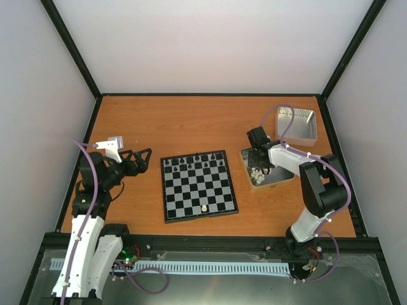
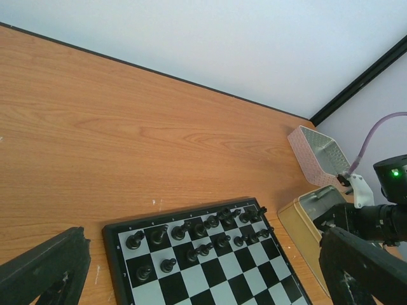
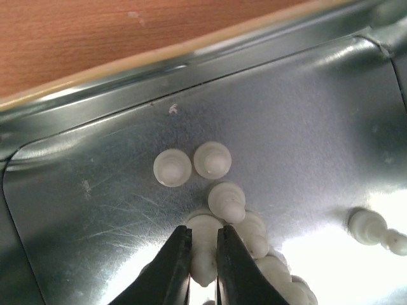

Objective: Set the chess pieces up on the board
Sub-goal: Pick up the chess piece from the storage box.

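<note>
The robot's right gripper will lift from the tin (image 1: 267, 166) and lower to the left in the top view, beside the cream-white piece on the board, since the board's front row is nearly empty.
The board (image 1: 199, 185) lies mid-table, with black figures on its two far rows and one cream-white piece (image 1: 204, 208) near its front edge. It also shows in the left wrist view (image 2: 210, 260). My right gripper (image 3: 203, 244) is down inside a silver tin (image 1: 267, 166), its jaws shut on a cream-white chess piece (image 3: 205, 244) in a cluster of several white pieces (image 3: 254, 238). Two more white pieces (image 3: 172, 167) stand just beyond. My left gripper (image 1: 141, 159) is open and empty, left of the board above the table.
A second, empty silver tin (image 1: 296, 124) lies at the back right. Black frame posts and grey walls bound the table. The tin's wall (image 3: 191, 57) rises just beyond the right gripper.
</note>
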Robot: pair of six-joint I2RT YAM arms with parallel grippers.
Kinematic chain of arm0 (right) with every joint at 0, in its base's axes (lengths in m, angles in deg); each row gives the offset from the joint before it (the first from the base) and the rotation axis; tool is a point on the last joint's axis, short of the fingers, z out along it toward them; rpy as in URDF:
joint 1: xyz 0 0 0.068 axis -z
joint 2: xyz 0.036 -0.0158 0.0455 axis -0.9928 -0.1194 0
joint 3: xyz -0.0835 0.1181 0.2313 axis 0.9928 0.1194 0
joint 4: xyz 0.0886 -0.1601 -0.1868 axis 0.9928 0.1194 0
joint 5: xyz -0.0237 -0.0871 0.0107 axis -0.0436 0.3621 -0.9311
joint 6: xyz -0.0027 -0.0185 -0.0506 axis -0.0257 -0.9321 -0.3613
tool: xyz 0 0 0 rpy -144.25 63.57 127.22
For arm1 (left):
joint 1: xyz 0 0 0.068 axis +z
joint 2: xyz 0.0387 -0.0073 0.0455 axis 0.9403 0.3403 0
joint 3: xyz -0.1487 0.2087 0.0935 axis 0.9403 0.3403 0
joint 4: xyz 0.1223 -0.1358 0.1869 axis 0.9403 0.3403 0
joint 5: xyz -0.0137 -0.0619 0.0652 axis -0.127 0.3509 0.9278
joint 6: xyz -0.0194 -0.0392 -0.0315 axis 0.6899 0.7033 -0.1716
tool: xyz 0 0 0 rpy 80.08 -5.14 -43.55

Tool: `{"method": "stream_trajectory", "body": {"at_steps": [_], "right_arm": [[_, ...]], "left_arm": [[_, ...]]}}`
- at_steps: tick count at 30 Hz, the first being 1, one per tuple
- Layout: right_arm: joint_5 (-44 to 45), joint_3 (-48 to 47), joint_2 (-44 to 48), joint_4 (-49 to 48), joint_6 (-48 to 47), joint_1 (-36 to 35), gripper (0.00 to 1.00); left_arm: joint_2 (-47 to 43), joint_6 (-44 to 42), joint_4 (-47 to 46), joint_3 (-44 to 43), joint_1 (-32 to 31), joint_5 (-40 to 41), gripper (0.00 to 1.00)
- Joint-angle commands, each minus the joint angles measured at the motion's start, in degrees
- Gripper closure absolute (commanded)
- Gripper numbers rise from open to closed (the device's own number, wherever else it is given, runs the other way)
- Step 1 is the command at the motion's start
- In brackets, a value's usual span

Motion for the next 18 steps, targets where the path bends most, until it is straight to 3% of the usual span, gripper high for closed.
{"method": "stream_trajectory", "body": {"at_steps": [1, 8, 18], "right_arm": [[0.5, -1.1, 0.3, -0.5, -0.6, 0.5, 0.92], [0.3, -2.1, 5.1, 1.9, -0.5, 0.4, 0.96], [-8.0, -5.7, 13.6, 6.1, -0.2, -4.0, 0.94]], "left_arm": [[0.0, -1.1, -0.7, -0.2, -0.3, 0.7, 0.0], [-0.3, -0.9, -0.8, -0.1, -0.3, 0.9, 0.0], [-0.7, -0.9, -0.9, -0.1, -0.3, 0.6, 0.0]]}}
